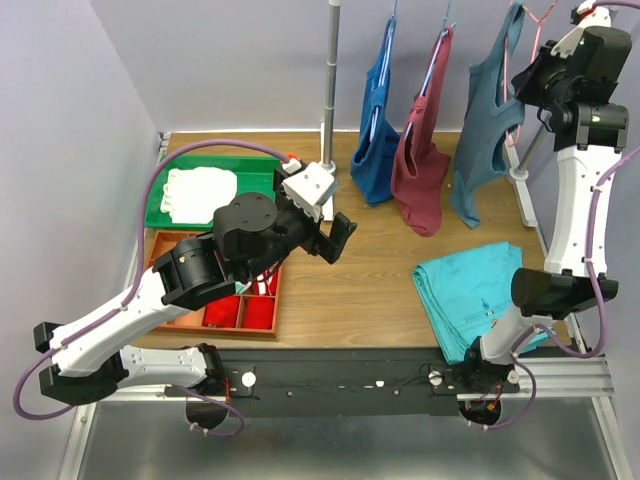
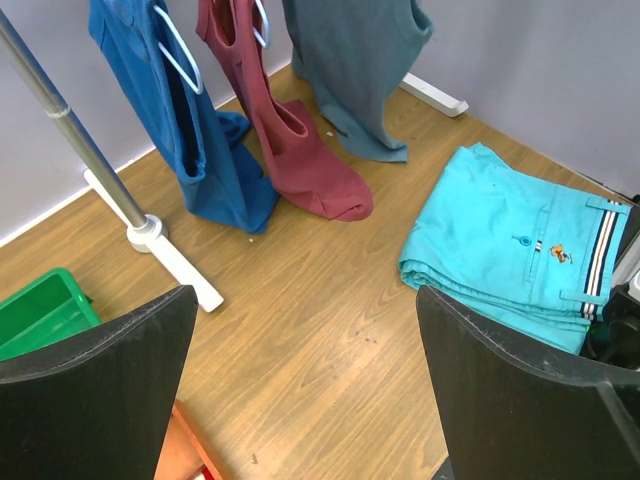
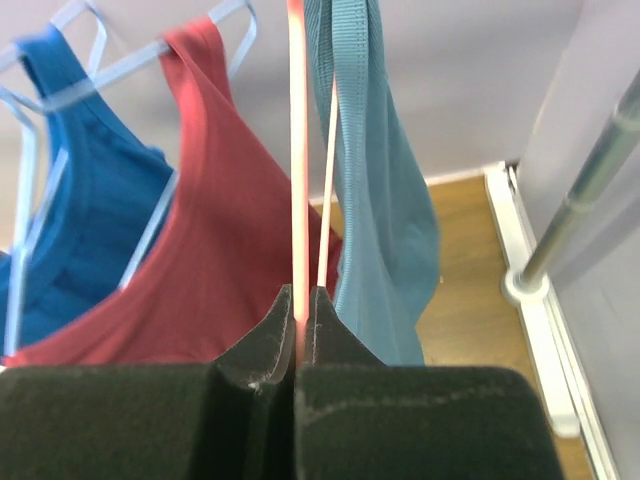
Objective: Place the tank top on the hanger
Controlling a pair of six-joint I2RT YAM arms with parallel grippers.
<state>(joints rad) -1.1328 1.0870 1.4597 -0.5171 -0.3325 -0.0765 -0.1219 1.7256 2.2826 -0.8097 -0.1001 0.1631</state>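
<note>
The tank top already hangs on the pink wire hanger (image 3: 301, 312), so my right gripper will next lower the hanger beside the maroon top and let go of it.
The slate-blue tank top (image 1: 482, 130) hangs at the back right from the pink wire hanger (image 1: 540, 15). My right gripper (image 1: 525, 70) is raised beside it and shut on the hanger. In the right wrist view the pink wire (image 3: 296, 150) runs straight up out of the closed gripper (image 3: 300, 295), with the tank top's strap (image 3: 370, 170) draped just to its right. My left gripper (image 1: 340, 235) hovers over the middle of the table, open and empty (image 2: 305, 350). The tank top's lower part shows in the left wrist view (image 2: 350, 70).
A royal-blue top (image 1: 375, 130) and a maroon top (image 1: 425, 150) hang on pale hangers beside a rack pole (image 1: 330, 70). Folded turquoise shorts (image 1: 470, 290) lie front right. A green tray (image 1: 165, 215) with white cloth and an orange bin (image 1: 160, 245) stand at left.
</note>
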